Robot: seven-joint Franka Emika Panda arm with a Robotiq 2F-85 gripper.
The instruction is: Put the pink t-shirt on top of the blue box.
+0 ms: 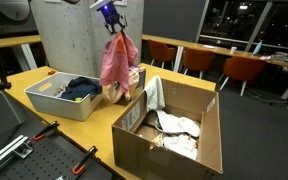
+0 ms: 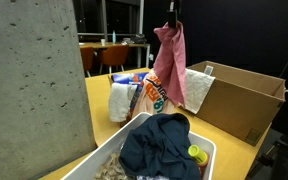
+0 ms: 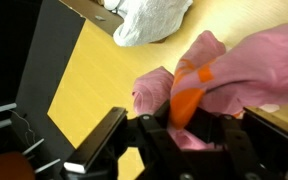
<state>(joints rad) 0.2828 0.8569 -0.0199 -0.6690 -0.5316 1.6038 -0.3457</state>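
Observation:
The gripper comes down over the package's blue-edged top [image 2: 136, 77] next and releases the pink t-shirt, which still hangs from the fingers and will then lie draped over the package.
My gripper [image 1: 109, 14] is shut on the top of the pink t-shirt [image 1: 117, 60] and holds it up, so it hangs freely above the yellow table. In an exterior view the gripper [image 2: 171, 16] and the hanging shirt [image 2: 169, 62] show again. The shirt's lower edge hangs in front of a small package [image 2: 134, 98] printed in white, blue and orange, partly hidden behind the shirt [image 1: 136, 80]. The wrist view shows the pink cloth [image 3: 239, 60] with an orange print [image 3: 189, 92] pinched between the fingers [image 3: 181, 128]. A box with a blue top shows.
A grey bin [image 1: 46, 104] with dark blue clothing [image 2: 164, 145] stands beside a concrete pillar [image 1: 69, 35]. An open cardboard box [image 1: 209, 140] holds white cloth [image 3: 154, 20]. Orange clamps [image 1: 84, 158] lie at the table's front. Chairs and tables stand behind.

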